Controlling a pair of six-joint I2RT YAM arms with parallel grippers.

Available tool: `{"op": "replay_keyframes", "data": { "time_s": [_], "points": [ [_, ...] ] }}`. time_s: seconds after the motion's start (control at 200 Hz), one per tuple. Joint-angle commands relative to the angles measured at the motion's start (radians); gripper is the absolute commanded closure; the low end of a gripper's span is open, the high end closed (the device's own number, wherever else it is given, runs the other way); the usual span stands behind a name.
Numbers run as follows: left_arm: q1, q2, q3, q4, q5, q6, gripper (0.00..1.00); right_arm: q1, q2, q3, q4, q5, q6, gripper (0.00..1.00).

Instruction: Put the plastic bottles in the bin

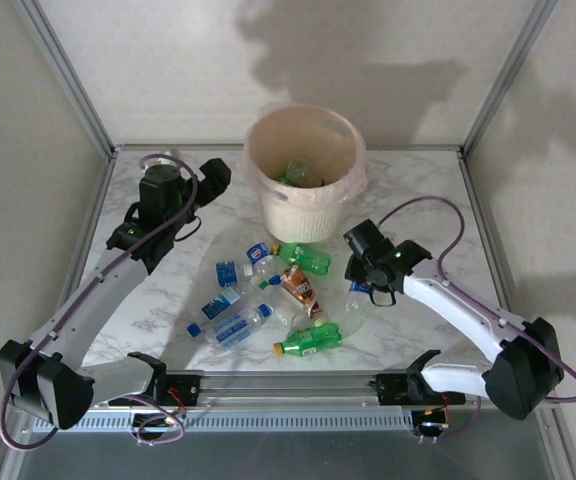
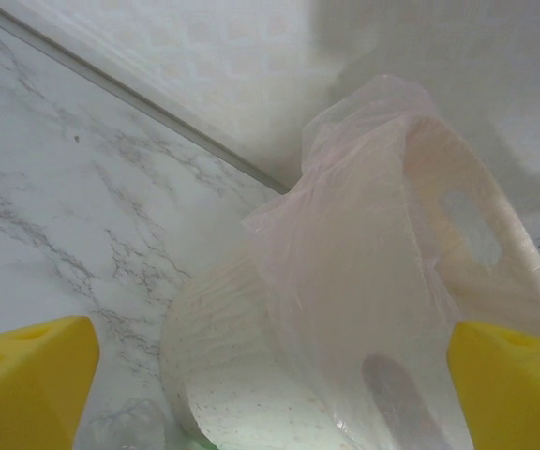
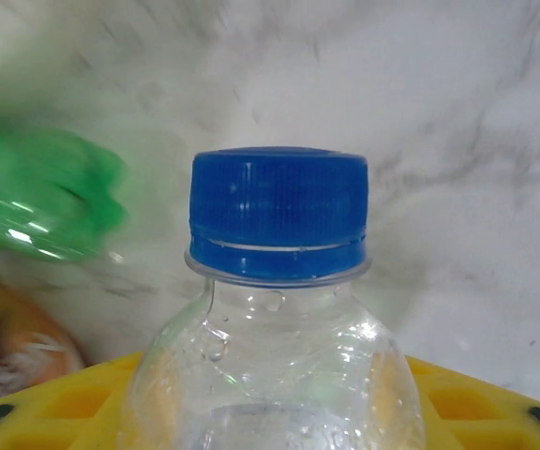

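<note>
My right gripper needs to rise next and carry the clear bottle outward over the bin's opening (image 1: 306,152) to release it, because the bin's rim stands high above the tabletop.
The cream bin (image 1: 268,150) with its bag liner stands at the back of the table, and a green bottle (image 1: 299,176) lies inside it. My left gripper (image 1: 214,178) hangs open just left of the bin (image 2: 364,281), its yellow fingertips (image 2: 26,375) wide apart with nothing between them. My right gripper (image 1: 365,272) is shut on a clear bottle (image 3: 275,356) with a blue cap (image 3: 277,211). Several bottles lie in front of the bin: two green ones (image 1: 305,258) (image 1: 309,341), a brown-labelled one (image 1: 298,284) and clear blue-labelled ones (image 1: 232,325).
Metal frame posts (image 1: 63,75) and white walls close in the marble table (image 1: 423,190) on three sides. The arm bases and a rail (image 1: 288,385) run along the near edge. The right arm's cable (image 1: 448,215) loops over the table's right part.
</note>
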State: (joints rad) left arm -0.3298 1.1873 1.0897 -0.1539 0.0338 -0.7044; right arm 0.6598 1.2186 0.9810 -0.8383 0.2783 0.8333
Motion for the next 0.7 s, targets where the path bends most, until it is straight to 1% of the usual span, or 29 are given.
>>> {"op": "replay_keyframes", "data": {
  "time_s": [0.0, 0.115, 0.275, 0.561, 0.696],
  "points": [
    [0.01, -0.026, -0.012, -0.002, -0.017, -0.003, 0.04, -0.011, -0.016, 0.155, -0.114, 0.11, -0.05, 0.59],
    [0.009, -0.025, -0.01, 0.002, -0.018, -0.004, 0.04, -0.011, 0.0, 0.313, -0.123, 0.149, -0.106, 0.59],
    [0.011, -0.018, -0.008, 0.007, -0.013, -0.012, 0.04, -0.011, 0.07, 0.54, -0.046, 0.165, -0.205, 0.58],
    [0.013, -0.021, 0.002, -0.024, -0.018, 0.003, 0.04, -0.011, 0.323, 0.92, 0.087, 0.112, -0.338, 0.57],
    [0.022, -0.039, -0.007, -0.034, -0.029, 0.01, 0.03, -0.012, 0.459, 1.082, 0.081, 0.098, -0.375, 0.57]
  ]
}}
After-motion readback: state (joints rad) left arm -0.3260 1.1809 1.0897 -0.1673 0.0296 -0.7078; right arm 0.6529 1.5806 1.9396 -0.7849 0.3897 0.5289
